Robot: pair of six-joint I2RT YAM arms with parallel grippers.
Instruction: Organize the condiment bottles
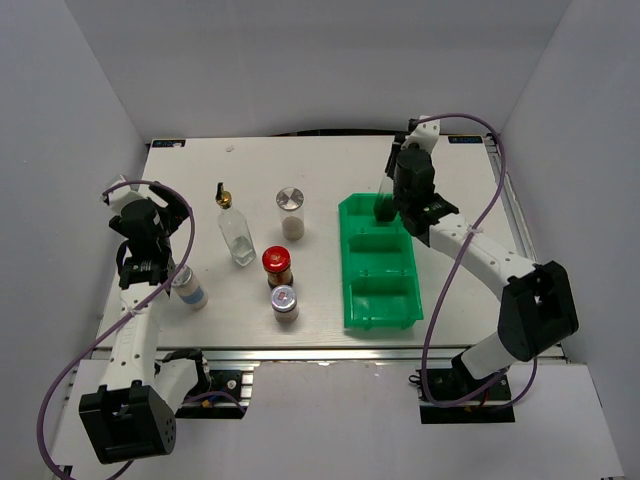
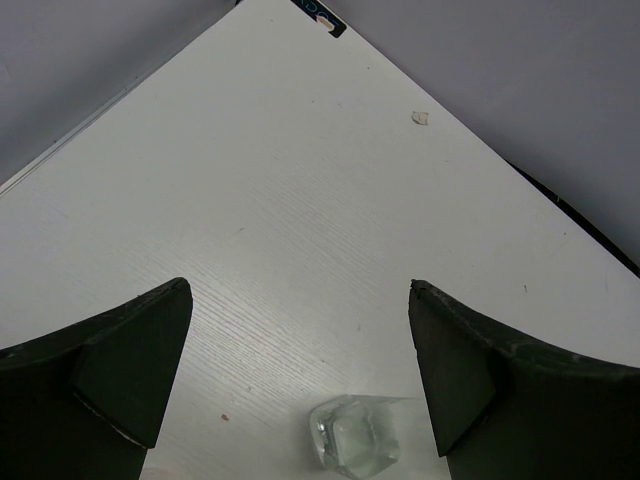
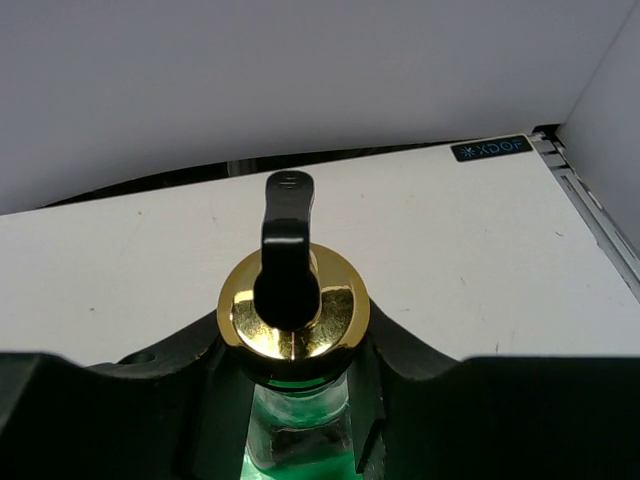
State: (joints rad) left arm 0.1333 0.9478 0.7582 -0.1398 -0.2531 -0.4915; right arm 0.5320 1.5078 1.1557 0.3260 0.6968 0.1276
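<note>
My right gripper moves down toward the far section of the green bin next and releases the clear glass bottle's neck, since the bottle's base is already over there.
My right gripper (image 1: 404, 151) (image 3: 296, 405) is shut on the neck of a tall clear glass bottle (image 3: 293, 315) with a gold and black pourer. It holds the bottle upright over the far compartment of the green bin (image 1: 346, 262). The other tall bottle (image 1: 236, 235) stands at mid-table. A silver-lidded jar (image 1: 290, 210) stands behind the red-capped jar (image 1: 277, 266), with a second silver-lidded jar (image 1: 285, 302) in front. A third jar (image 1: 189, 288) stands by the left arm. My left gripper (image 1: 162, 206) (image 2: 300, 290) is open over bare table, with a clear glass piece (image 2: 355, 437) low between its fingers.
The bin's middle and near compartments (image 1: 385, 285) hold nothing. White walls enclose the table on three sides. A small chip (image 2: 420, 117) lies near the far left corner. Cables loop beside both arms.
</note>
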